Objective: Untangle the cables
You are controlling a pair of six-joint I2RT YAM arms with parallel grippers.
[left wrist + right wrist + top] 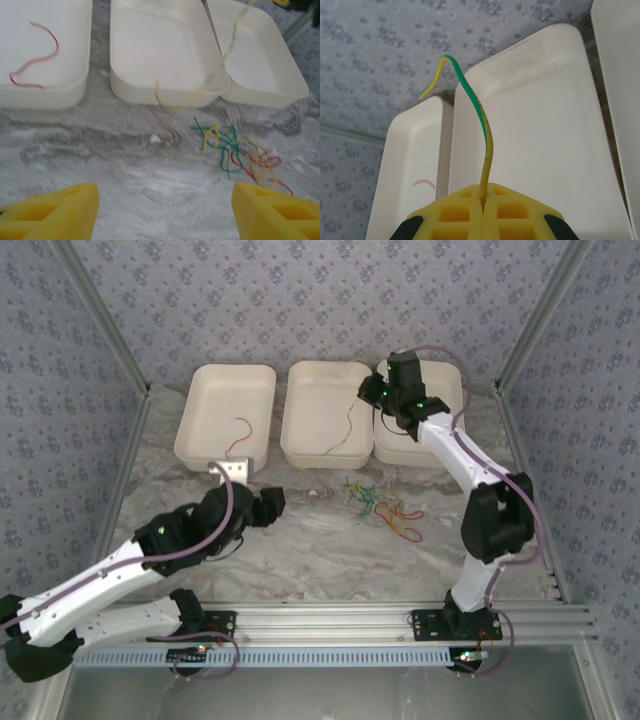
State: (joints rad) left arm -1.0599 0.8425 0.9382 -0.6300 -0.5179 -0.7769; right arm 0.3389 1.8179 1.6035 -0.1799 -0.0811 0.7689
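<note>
My right gripper needs to move down toward the bottom of the middle tray and release the yellow-green cable (350,423), because the cable's loose length hangs over that tray.
A tangle of red, yellow and green cables (380,502) (240,152) lies on the marble table in front of the right tray. One red cable (238,435) (37,60) (424,182) rests in the left tray. My right gripper (378,392) (483,200) is up above the middle tray, shut on a yellow-green cable (482,150) (350,423) (220,65) that dangles over that tray. My left gripper (272,502) (165,210) hovers high over bare table left of the tangle, open, with nothing between its yellow fingers (55,212).
Three white trays stand in a row at the back: left tray (205,415), middle tray (315,400) (545,125), right tray (445,380). A small white bracket (232,471) on my left arm is in front of the left tray. Aluminium frame posts and patterned walls close in the sides.
</note>
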